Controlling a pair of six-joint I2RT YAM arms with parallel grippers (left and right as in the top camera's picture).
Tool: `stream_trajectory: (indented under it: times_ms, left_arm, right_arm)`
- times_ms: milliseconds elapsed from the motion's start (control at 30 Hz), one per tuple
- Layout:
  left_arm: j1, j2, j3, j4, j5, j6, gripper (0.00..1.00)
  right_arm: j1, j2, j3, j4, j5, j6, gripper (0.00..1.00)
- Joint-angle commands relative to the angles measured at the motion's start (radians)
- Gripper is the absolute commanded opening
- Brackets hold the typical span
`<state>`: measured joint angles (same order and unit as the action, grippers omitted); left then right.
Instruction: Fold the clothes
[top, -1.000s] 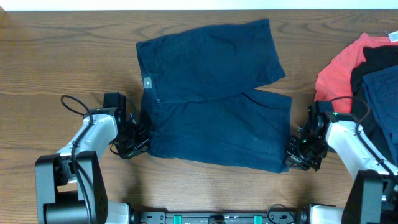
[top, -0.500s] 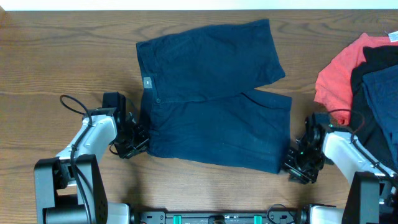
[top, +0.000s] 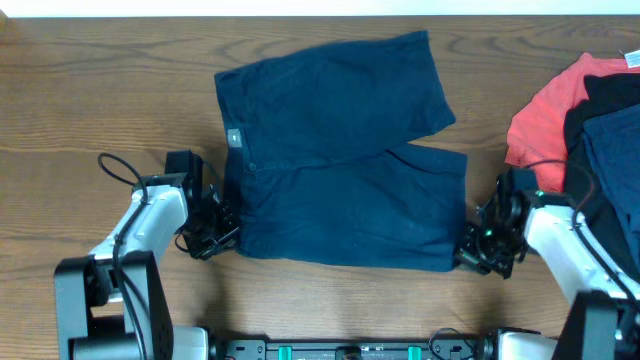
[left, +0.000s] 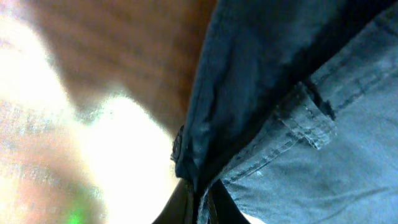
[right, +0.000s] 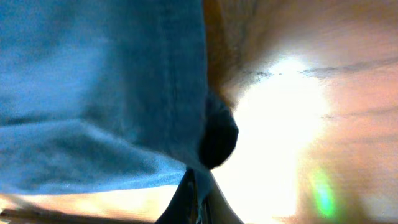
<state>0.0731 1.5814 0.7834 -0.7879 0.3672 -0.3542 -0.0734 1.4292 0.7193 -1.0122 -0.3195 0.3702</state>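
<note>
The left gripper lifts the near waistband corner (top: 243, 246) (left: 194, 163) up from the tabletop next, since the pinched corner sits low now, but the corner will then slip out of its still-shut fingers.
The navy-blue shorts (top: 340, 160) lie spread on the wooden table, waistband to the left, legs to the right. My left gripper (top: 226, 228) is shut on the near waistband corner; the left wrist view shows the cloth (left: 261, 106) pinched between the fingers (left: 200, 205). My right gripper (top: 468, 255) is shut on the near leg's hem corner; the right wrist view shows the hem (right: 124, 93) caught between the fingers (right: 198, 202). Both held corners sit low at the table.
A pile of other garments lies at the right edge: a coral-red shirt (top: 540, 120), a black garment (top: 610, 95) and more blue cloth (top: 612, 150). The white strip of the table's far edge (top: 300, 8) runs along the top.
The right gripper has closed on the hem corner. The shorts have shifted a little to the left. The left gripper has barely moved.
</note>
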Motion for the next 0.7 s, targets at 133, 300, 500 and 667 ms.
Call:
stream_trajectory:
  times_ms: [133,300,500,667]
  left_arm:
    - [0.000,-0.208,0.009,-0.117,-0.012,0.021,0.06]
    - [0.000,-0.440,0.010,-0.253,-0.011,0.016,0.06]
    - [0.000,-0.717,0.011,-0.519,0.034,-0.036,0.06]
    - [0.000,-0.868,0.012,-0.565,0.068,-0.097,0.06]
  right_arm:
    - [0.006,-0.190,0.229,-0.175,0.156,-0.010,0.01]
    - [-0.021,-0.262,0.364,-0.279,0.204,-0.004,0.01]
    - [-0.049,-0.290,0.571,-0.391,0.238,-0.004,0.01]
    - [-0.053,-0.284,0.683,-0.377,0.241,0.005,0.01]
